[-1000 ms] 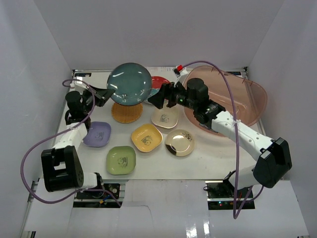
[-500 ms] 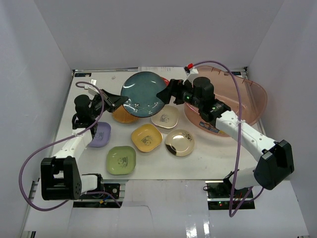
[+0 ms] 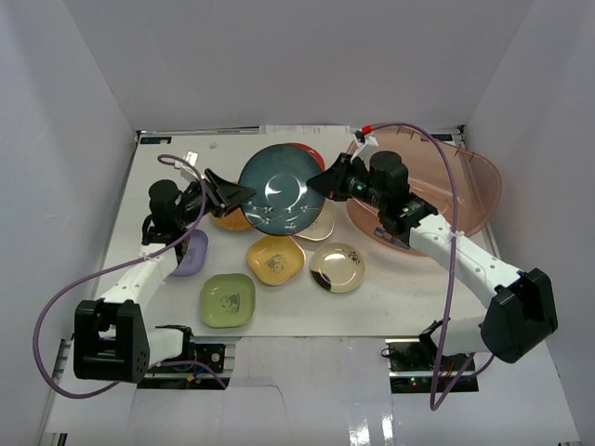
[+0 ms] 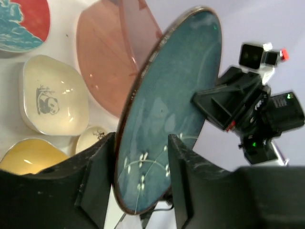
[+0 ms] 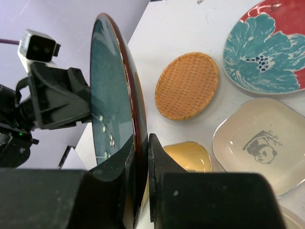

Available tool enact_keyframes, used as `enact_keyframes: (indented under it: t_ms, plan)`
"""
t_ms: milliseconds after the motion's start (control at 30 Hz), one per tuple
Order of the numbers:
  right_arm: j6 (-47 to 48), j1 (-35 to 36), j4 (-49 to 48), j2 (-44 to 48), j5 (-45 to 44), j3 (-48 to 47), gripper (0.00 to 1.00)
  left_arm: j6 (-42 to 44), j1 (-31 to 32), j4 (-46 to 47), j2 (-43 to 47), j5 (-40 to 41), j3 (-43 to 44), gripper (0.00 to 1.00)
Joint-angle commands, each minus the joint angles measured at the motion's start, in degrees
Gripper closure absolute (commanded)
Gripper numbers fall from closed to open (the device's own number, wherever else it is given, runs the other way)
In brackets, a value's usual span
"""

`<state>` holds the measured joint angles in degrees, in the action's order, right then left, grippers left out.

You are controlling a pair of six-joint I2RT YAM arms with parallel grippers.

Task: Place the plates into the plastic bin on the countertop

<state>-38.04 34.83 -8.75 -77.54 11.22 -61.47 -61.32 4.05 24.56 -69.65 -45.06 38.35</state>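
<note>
My left gripper stands open. I should move my right gripper to the right in the top view, then down into the plastic bin, and release the plate's rim.
A round dark teal plate (image 3: 282, 189) hangs tilted on edge above the middle of the countertop (image 3: 409, 293). My right gripper (image 3: 316, 183) is shut on its right rim; in the right wrist view the fingers (image 5: 141, 138) pinch the plate (image 5: 107, 95). At the opposite rim my left gripper (image 3: 244, 192) is open. The left wrist view has those jaws (image 4: 141, 143) astride the plate (image 4: 171, 119) with a gap showing. The plastic bin (image 3: 474, 200) lies at the right, behind the right arm.
Under the held plate lie a red flowered plate (image 3: 302, 153), an orange woven one (image 3: 228, 220) and a cream one (image 3: 321, 223). Nearer me are a lavender (image 3: 191, 251), a yellow (image 3: 275, 258), a green (image 3: 227, 300) and a gold plate (image 3: 337, 267). White walls stand around.
The teal plate has travelled right and lower, from the left arm toward the right one. The right gripper has shut on its rim and the left gripper has opened.
</note>
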Motion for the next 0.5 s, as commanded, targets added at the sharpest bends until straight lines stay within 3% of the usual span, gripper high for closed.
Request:
enact_keyframes:
  t_ms: [0,67,200,333,467]
  plan:
    - [-0.8,-3.4,-3.2,2.7,1.9,-0.7,0.92,0.7,2.5,2.3,4.3,-3.7,4.1,0.41]
    - [-2.1,-6.0,-3.4,3.8,2.7,-1.4,0.92,3.9,4.7,-2.3,4.3,-4.3,6.6,0.19]
    - [-4.9,-19.0,-3.1,7.7,7.4,-2.9,0.92,12.3,9.6,-15.0,5.7,-2.0,10.4,0.02]
    - [-5.8,-31.3,0.3,9.2,11.1,-4.8,0.92,22.0,15.6,-26.0,6.5,2.2,13.6,0.02]
    - [-0.8,-41.2,8.7,9.4,7.3,-4.6,0.92,29.3,20.9,-32.1,7.4,9.4,15.9,0.02]
